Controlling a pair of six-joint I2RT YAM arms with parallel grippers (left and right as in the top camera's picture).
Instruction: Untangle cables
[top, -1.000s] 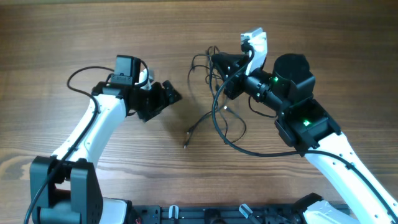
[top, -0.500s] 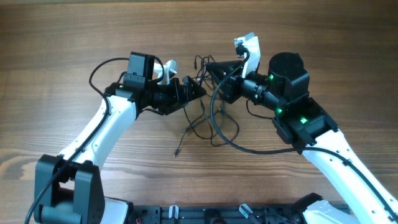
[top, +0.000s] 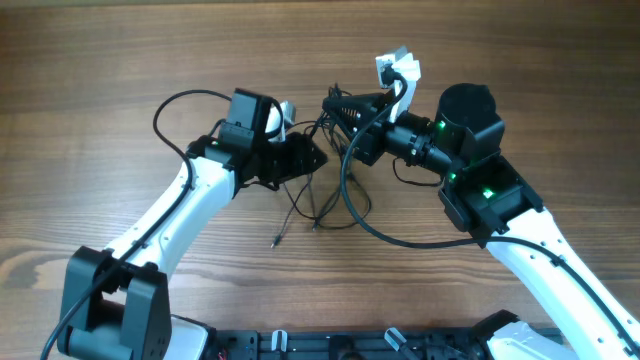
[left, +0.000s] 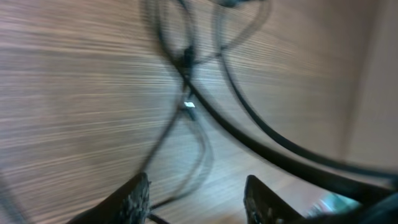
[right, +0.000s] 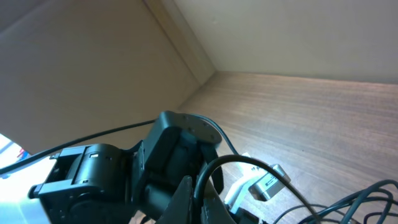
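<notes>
The cable should go down in my right gripper to tabletop clear of the tangle (top: 420, 172), below the gripper and to its right in the overhead view, and be released there.
The cables (top: 318, 205) are thin black cords in a loose tangle on the wooden table between my two arms, with plug ends (top: 273, 242) trailing toward the front. My right gripper (top: 334, 104) is raised at the back of the tangle and is shut on a black cable (right: 200, 184). My left gripper (top: 314, 158) is open, right at the tangle's left side. In the left wrist view the open fingers (left: 198, 202) frame blurred strands (left: 186, 68) with a silvery tip (left: 189, 106), and one thin strand runs between the fingertips.
A thicker black arm cable (top: 372, 230) loops in the air by the right arm. The left arm's wrist (right: 180, 146) fills the right wrist view close ahead. A white block (top: 397, 68) sits on the right wrist. Bare wood lies left and far.
My left arm has swung right, up against the tangle. The loose strands and plug ends have slid left and toward the front. The right gripper has moved slightly left, still shut.
</notes>
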